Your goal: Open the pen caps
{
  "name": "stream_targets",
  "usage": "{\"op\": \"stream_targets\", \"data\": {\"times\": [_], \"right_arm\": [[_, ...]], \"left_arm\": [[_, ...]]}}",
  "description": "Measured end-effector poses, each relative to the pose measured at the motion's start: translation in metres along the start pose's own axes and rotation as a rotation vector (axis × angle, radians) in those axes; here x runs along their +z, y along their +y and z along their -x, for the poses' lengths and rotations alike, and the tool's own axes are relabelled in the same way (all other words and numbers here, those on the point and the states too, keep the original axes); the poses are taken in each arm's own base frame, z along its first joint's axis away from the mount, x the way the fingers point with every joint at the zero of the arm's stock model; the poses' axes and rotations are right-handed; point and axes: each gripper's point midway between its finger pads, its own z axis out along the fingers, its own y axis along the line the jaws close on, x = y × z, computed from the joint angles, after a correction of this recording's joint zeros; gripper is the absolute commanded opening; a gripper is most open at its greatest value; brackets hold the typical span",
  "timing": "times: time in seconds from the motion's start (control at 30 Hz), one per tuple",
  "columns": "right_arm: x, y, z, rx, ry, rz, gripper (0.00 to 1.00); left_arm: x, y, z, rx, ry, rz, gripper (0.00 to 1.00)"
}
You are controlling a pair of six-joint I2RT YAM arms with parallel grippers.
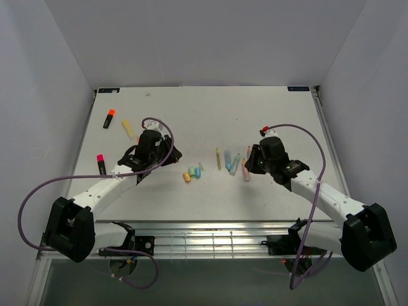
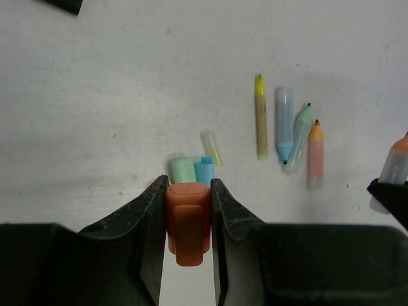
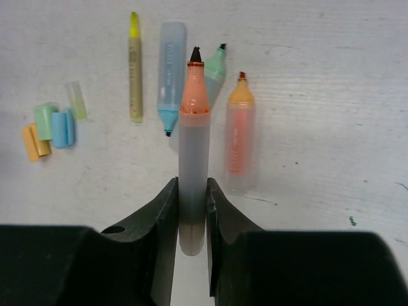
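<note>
The left gripper moves down and back next to release its cap on bare tabletop beside the loose orange cap, since the caps lie together there.
My left gripper [image 2: 188,191] is shut on a stubby orange cap [image 2: 188,220], held above the table; in the top view this gripper [image 1: 171,155] is left of centre. My right gripper [image 3: 191,191] is shut on a pale pen [image 3: 193,153] whose orange, dark-tipped end is bare; in the top view it [image 1: 250,164] is right of centre. Loose orange [image 3: 33,141], green [image 3: 44,121], blue [image 3: 62,127] and clear yellowish [image 3: 77,99] caps lie together. Uncapped yellow [image 3: 134,67], blue [image 3: 171,70], green [image 3: 215,67] and orange [image 3: 240,131] pens lie side by side.
A black marker with an orange cap [image 1: 109,118], a yellow pen [image 1: 128,129] and a black marker with a pink cap [image 1: 101,164] lie at the far left. The loose caps [image 1: 193,173] and the uncapped pens [image 1: 227,160] lie between my grippers. Walls enclose the table [image 1: 210,115].
</note>
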Motion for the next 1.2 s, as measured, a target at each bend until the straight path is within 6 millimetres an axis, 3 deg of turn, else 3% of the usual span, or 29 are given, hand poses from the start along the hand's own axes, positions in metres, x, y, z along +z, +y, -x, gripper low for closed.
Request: {"op": "stream_targets", "data": {"times": [0.2,0.43,0.6,0.93,1.2], "right_arm": [[0.01,-0.046,-0.007,0.019,0.042,-0.106,0.08],[0.018,-0.072,-0.028,0.036,0.114,-0.144,0.08],[0.023,-0.078,-0.041,0.041,0.159,-0.143,0.1],[0.03,-0.073,-0.045,0.03,0.172,-0.093,0.18],[0.032,-0.072,-0.055,0.029,0.185,-0.071,0.29]], "left_arm": [[-0.007,0.023,-0.051,-0.016,0.09,-0.015,0.06],[-0.003,0.043,-0.095,-0.027,0.182,-0.006,0.16],[0.002,0.048,-0.105,-0.033,0.194,-0.009,0.23],[0.019,0.056,-0.116,-0.045,0.218,0.013,0.37],[0.028,0.052,-0.111,-0.052,0.202,0.006,0.5]]}}
